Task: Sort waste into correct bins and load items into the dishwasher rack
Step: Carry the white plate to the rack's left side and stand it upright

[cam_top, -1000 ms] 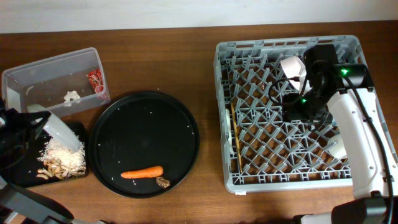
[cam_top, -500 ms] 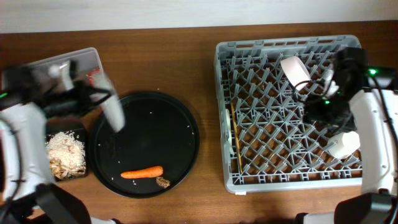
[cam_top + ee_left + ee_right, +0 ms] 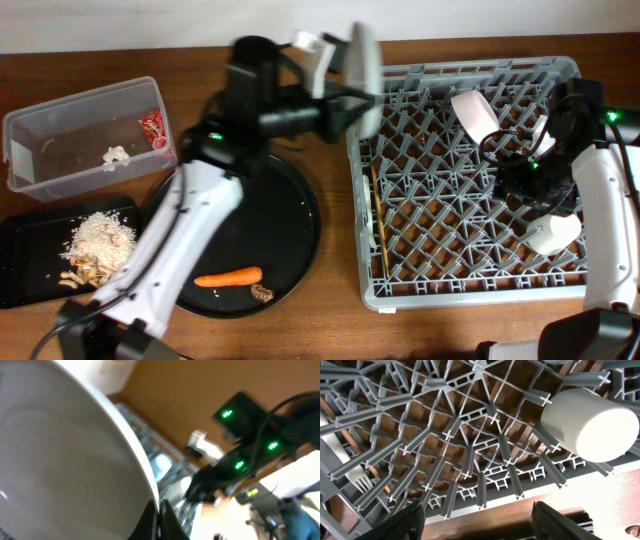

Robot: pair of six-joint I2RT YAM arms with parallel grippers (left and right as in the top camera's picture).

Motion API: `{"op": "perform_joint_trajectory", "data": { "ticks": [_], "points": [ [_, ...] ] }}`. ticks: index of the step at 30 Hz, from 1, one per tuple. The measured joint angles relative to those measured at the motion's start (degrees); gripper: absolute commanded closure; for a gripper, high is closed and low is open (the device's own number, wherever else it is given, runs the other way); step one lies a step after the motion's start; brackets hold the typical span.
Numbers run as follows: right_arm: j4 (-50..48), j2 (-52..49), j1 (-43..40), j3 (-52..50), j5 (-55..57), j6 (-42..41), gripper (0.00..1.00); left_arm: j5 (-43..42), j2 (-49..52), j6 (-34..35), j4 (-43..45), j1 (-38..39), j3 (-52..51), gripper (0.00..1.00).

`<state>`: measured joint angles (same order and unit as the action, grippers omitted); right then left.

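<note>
My left gripper holds the plate [image 3: 363,62]. The empty pegs lie below the gripper and to its right in the overhead view, so it should shift and lower over them and release the plate.
My left gripper [image 3: 342,103] is shut on the rim of the round white plate [image 3: 363,62] and holds it on edge above the left side of the grey dishwasher rack [image 3: 465,292]. The plate fills the left half of the left wrist view [image 3: 65,455], with the fingers [image 3: 160,521] on its rim. My right gripper [image 3: 477,522] is open and empty, low over the rack's front right [image 3: 528,190]. A white cup [image 3: 590,425] lies on its side among the pegs [image 3: 553,232]. A white bowl [image 3: 472,112] stands tilted at the rack's back. Chopsticks [image 3: 377,215] and a white fork [image 3: 355,477] lie in the rack.
The round black tray [image 3: 230,190] holds an orange carrot [image 3: 228,278] and a small brown lump [image 3: 263,293]. The clear tub [image 3: 60,120] holds a red wrapper [image 3: 153,128] and a tissue wad [image 3: 118,155]. The flat black tray [image 3: 25,275] holds beige scraps [image 3: 100,245].
My left arm has swung from the flat black tray at the far left across the round tray to the rack's left side, carrying the plate. My right arm has shifted slightly right.
</note>
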<state>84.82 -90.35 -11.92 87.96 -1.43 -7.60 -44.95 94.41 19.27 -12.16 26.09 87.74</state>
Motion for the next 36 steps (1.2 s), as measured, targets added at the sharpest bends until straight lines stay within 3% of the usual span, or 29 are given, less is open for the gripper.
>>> {"op": "perform_joint_trajectory", "data": {
  "ticks": [5, 14, 21, 24, 25, 27, 28, 29, 30, 33, 34, 36],
  "points": [
    [0.26, 0.0, 0.0, 0.0, -0.11, 0.02, 0.28, 1.09, 6.29, 7.98, 8.24, 4.42, 0.17, 1.0],
    [0.26, 0.0, 0.0, 0.0, -0.11, 0.04, 0.28, 0.7, 18.93, 19.45, 17.18, 4.46, 0.13, 1.0],
    [0.28, 0.0, 0.0, 0.0, -0.11, 0.04, 0.28, -1.68, 20.46, 21.09, 15.87, 4.37, 0.13, 1.0],
    [0.22, 0.0, 0.0, 0.0, -0.11, 0.02, 0.28, -1.81, 20.48, 20.17, 7.08, 3.43, 0.33, 1.0],
    [0.26, 0.0, 0.0, 0.0, -0.11, 0.04, 0.28, -1.68, 20.48, 19.85, 4.83, 2.95, 0.37, 0.94],
    [0.09, 0.0, 0.0, 0.0, -0.11, 0.04, 0.28, -1.38, 20.02, 17.7, -2.93, 1.4, 1.44, 0.63],
    [0.09, 0.0, 0.0, 0.0, -0.11, 0.02, 0.28, -0.68, 19.78, 16.44, -6.01, 0.72, 1.88, 0.41],
    [0.07, 0.0, 0.0, 0.0, -0.11, 0.02, 0.28, -0.02, 19.69, 15.21, -9.05, -0.09, 1.9, 0.3],
    [0.04, 0.0, 0.0, 0.0, -0.11, 0.04, 0.28, 0.09, 19.74, 14.27, -10.73, -0.9, 1.68, 0.22],
    [0.07, 0.0, 0.0, 0.0, -0.11, 0.04, 0.28, -0.15, 20.0, 12.52, -12.26, -3.45, 1.22, 0.13],
    [0.07, 0.0, 0.0, 0.0, -0.11, 0.02, 0.28, -0.72, 20.04, 12.2, -12.31, -4.15, 1.2, 0.04],
    [0.07, 0.0, 0.0, 0.0, -0.11, 0.04, 0.28, -2.54, 20.13, 11.91, -12.57, -6.03, 1.18, 0.01]
  ]
}}
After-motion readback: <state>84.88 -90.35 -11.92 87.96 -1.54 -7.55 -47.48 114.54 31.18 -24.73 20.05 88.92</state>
